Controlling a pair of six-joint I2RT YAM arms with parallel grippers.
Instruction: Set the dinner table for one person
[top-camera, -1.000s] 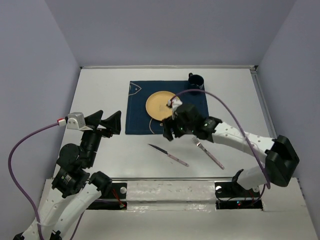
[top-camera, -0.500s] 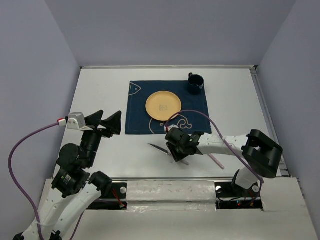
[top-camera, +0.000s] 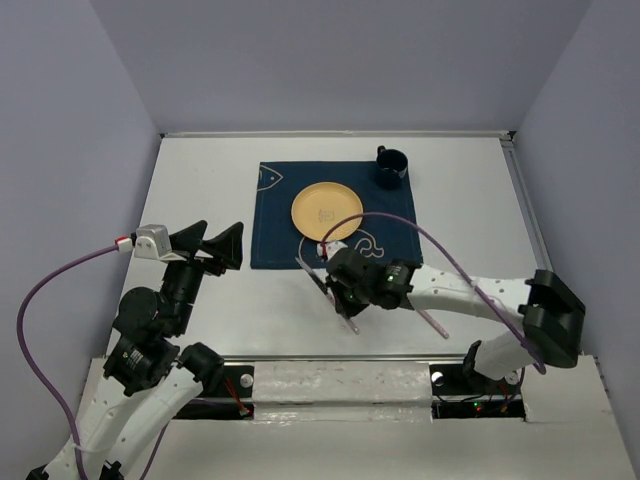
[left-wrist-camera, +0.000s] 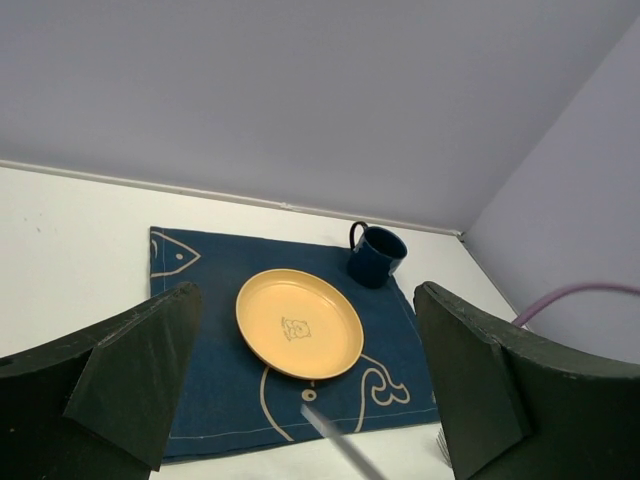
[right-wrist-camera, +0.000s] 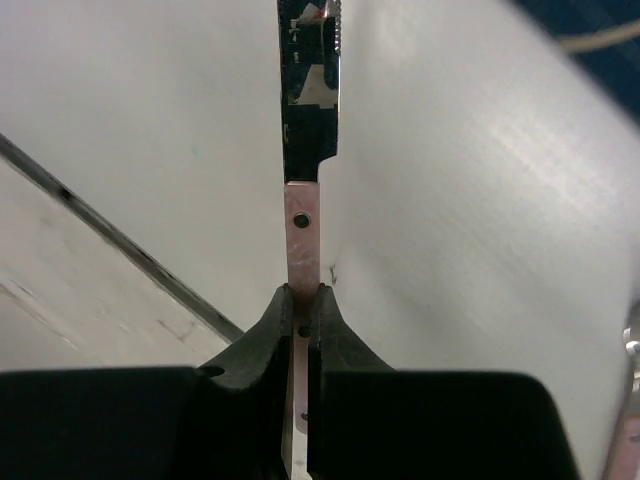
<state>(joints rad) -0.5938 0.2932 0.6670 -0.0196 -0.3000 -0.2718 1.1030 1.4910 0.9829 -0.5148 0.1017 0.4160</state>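
Observation:
The robot's right gripper will next carry the slanted knife outward to the bare mat on the plate's mug side (top-camera: 382, 203), turn it to point outward and let go of it there.
On the white dinner table (top-camera: 200, 190) my right gripper (top-camera: 347, 297) is shut on the pinkish handle of a knife (top-camera: 310, 274), just in front of the blue mat (top-camera: 275, 240). The wrist view shows the right gripper (right-wrist-camera: 302, 295) pinching the knife (right-wrist-camera: 303, 225), blade pointing away. A yellow plate (top-camera: 327, 210) lies on the mat, and a dark blue mug (top-camera: 391, 166) stands at its far right corner. A fork (top-camera: 430, 318) lies right of the knife. My left gripper (top-camera: 215, 246) hangs open at the left, holding nothing.
Lavender walls close in the table on three sides. A metal rail (top-camera: 330, 357) runs along the near edge by the arm bases. The left wrist view shows the plate (left-wrist-camera: 298, 322), mug (left-wrist-camera: 377, 255), mat (left-wrist-camera: 200, 330) and knife blade (left-wrist-camera: 335, 440).
My right gripper came down from over the plate to the knife and shut on its handle. The knife has swung, its blade tip nearer the mat. The left arm has not moved.

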